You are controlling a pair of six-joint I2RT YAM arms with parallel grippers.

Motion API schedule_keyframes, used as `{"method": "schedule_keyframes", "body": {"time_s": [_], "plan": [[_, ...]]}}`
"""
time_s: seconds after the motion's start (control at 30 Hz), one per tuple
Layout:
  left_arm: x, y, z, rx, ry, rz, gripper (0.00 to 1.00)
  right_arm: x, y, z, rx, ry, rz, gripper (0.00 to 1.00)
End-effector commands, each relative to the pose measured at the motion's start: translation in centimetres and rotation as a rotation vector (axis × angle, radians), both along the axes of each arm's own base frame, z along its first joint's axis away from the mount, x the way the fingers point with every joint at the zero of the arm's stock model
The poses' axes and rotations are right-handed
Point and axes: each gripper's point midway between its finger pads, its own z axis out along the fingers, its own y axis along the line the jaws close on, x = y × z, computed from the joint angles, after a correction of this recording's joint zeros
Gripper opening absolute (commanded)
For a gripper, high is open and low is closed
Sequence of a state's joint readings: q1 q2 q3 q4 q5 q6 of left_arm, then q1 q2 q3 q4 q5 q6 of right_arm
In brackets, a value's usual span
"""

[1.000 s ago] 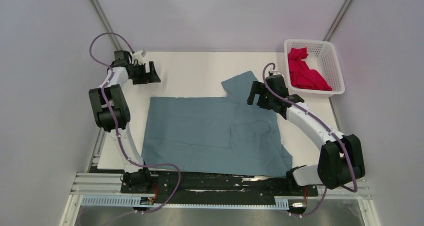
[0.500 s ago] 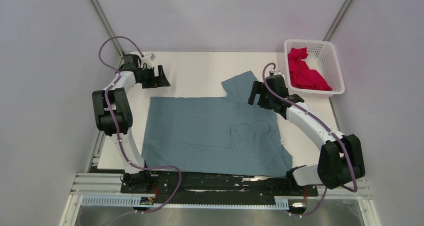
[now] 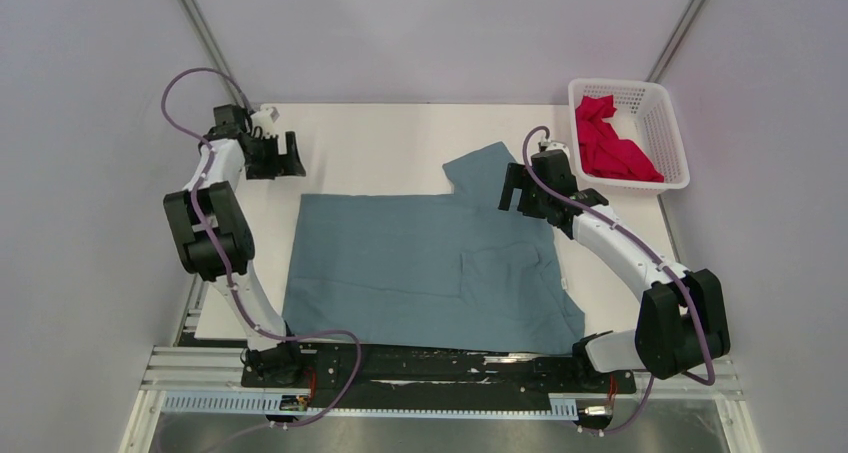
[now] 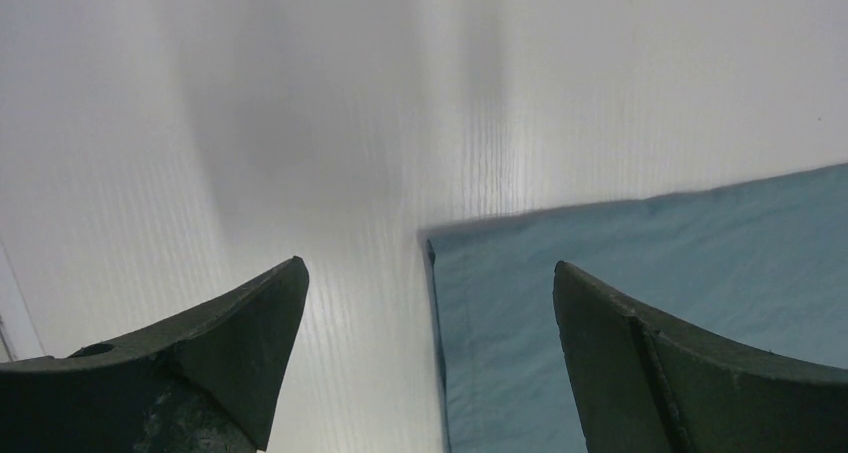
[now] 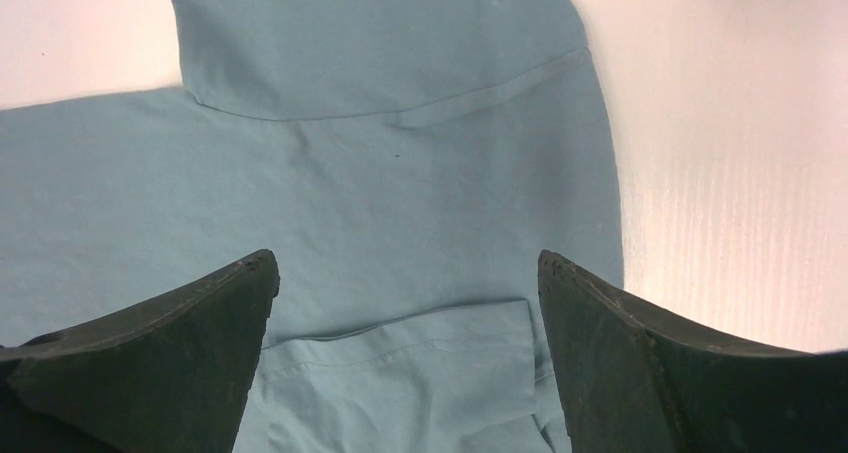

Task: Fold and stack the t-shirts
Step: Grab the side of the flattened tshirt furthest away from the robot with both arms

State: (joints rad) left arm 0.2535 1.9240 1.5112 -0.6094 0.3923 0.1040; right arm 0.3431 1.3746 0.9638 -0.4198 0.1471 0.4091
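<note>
The blue-grey t-shirt's far corner away from the basket (image 4: 436, 245) lies flat below my left gripper and nearer the base. My left gripper will lower its fingers back onto it next and close.
A blue-grey t-shirt (image 3: 420, 268) lies spread flat on the white table, one sleeve (image 3: 485, 173) sticking out toward the back and the other folded in over the body. The crimson t-shirt (image 3: 610, 143) sits crumpled in the white basket. My left gripper (image 3: 290, 155) hovers open over bare table just behind the shirt's back-left corner (image 4: 432, 241); that corner shows between its jaws. My right gripper (image 3: 510, 188) is open above the shirt near the outstretched sleeve (image 5: 380, 43), with the folded-in sleeve's hem (image 5: 400, 358) between its jaws. Neither holds anything.
The white lattice basket (image 3: 668, 123) stands at the table's back right corner. White table (image 3: 390, 138) shows behind the shirt. A dark rail with the arm bases (image 3: 440, 368) runs along the near edge. Grey walls close in on both sides.
The left arm swung its gripper right, then back left, ending behind the shirt's back-left corner. The right arm and both shirts stayed still.
</note>
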Motion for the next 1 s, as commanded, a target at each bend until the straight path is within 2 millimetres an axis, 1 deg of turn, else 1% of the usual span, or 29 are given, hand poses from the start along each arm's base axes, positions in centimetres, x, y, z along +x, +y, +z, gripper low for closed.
{"method": "schedule_keyframes", "body": {"time_s": [0.0, 0.03, 0.07, 0.1, 0.13, 0.17, 0.2, 0.23, 0.3, 0.37, 0.5, 0.63, 0.67, 0.7, 0.73, 0.77, 0.8, 0.87, 0.9, 0.93, 0.97], "plan": [[1.9, 0.9, 1.1, -0.078, -0.053, -0.081, 1.00, 1.3, -0.4, 1.6, -0.021, -0.068, -0.007, 1.00], [2.0, 0.4, 1.9, -0.115, -0.036, -0.110, 1.00, 1.3, -0.5, 1.6, -0.023, -0.068, -0.010, 1.00], [2.0, 0.0, 0.3, -0.154, 0.019, -0.125, 1.00, 1.2, -0.6, 1.6, -0.025, -0.069, -0.015, 1.00], [1.7, -0.7, 0.6, -0.195, 0.054, -0.140, 1.00, 1.2, -0.7, 1.5, -0.025, -0.068, -0.021, 1.00], [1.6, -1.1, -0.9, -0.220, 0.100, -0.136, 1.00, 1.1, -0.8, 1.5, -0.024, -0.069, -0.025, 1.00], [1.2, -2.0, -1.9, -0.226, 0.137, -0.133, 1.00, 1.1, -0.8, 1.5, -0.023, -0.069, -0.027, 1.00], [1.1, -2.3, -2.6, -0.211, 0.149, -0.129, 1.00, 1.0, -0.9, 1.5, -0.025, -0.069, -0.031, 1.00], [1.1, -2.8, -3.4, -0.166, 0.168, -0.122, 1.00, 0.9, -1.0, 1.4, -0.028, -0.068, -0.034, 1.00], [0.9, -3.6, -3.8, -0.094, 0.193, -0.124, 1.00, 0.8, -1.2, 1.3, -0.033, -0.066, -0.041, 1.00], [0.5, -3.9, -3.9, -0.061, 0.205, -0.116, 1.00, 0.7, -1.2, 1.0, -0.033, -0.060, -0.044, 1.00], [-0.1, -4.3, -4.6, -0.083, 0.243, -0.090, 1.00, 0.8, -1.3, 0.9, -0.035, -0.059, -0.051, 1.00], [-1.7, -4.7, -5.4, -0.100, 0.336, -0.071, 1.00, 0.9, -1.3, 0.8, -0.043, -0.060, -0.045, 1.00], [-2.2, -4.7, -5.6, -0.105, 0.362, -0.062, 0.98, 0.9, -1.3, 0.8, -0.045, -0.059, -0.046, 1.00], [-2.6, -4.8, -5.8, -0.106, 0.381, -0.059, 0.92, 0.9, -1.4, 0.7, -0.048, -0.059, -0.045, 1.00], [-3.1, -4.9, -6.0, -0.106, 0.400, -0.056, 0.90, 1.0, -1.4, 0.7, -0.050, -0.060, -0.045, 1.00], [-4.1, -5.1, -6.5, -0.106, 0.426, -0.053, 0.85, 1.0, -1.3, 0.8, -0.051, -0.063, -0.042, 1.00], [-5.1, -5.2, -7.2, -0.100, 0.457, -0.046, 0.82, 1.0, -1.4, 0.7, -0.051, -0.062, -0.042, 1.00], [-5.8, -5.6, -7.6, -0.076, 0.474, -0.045, 0.70, 1.1, -1.2, 0.7, -0.049, -0.061, -0.036, 1.00], [-5.8, -5.6, -7.6, -0.071, 0.474, -0.042, 0.66, 1.1, -1.2, 0.7, -0.047, -0.062, -0.033, 1.00], [-5.8, -5.6, -7.6, -0.065, 0.472, -0.042, 0.56, 1.2, -1.1, 0.7, -0.047, -0.063, -0.032, 1.00], [-5.7, -5.6, -7.6, -0.065, 0.471, -0.044, 0.51, 1.2, -1.1, 0.7, -0.046, -0.062, -0.031, 1.00]]}}
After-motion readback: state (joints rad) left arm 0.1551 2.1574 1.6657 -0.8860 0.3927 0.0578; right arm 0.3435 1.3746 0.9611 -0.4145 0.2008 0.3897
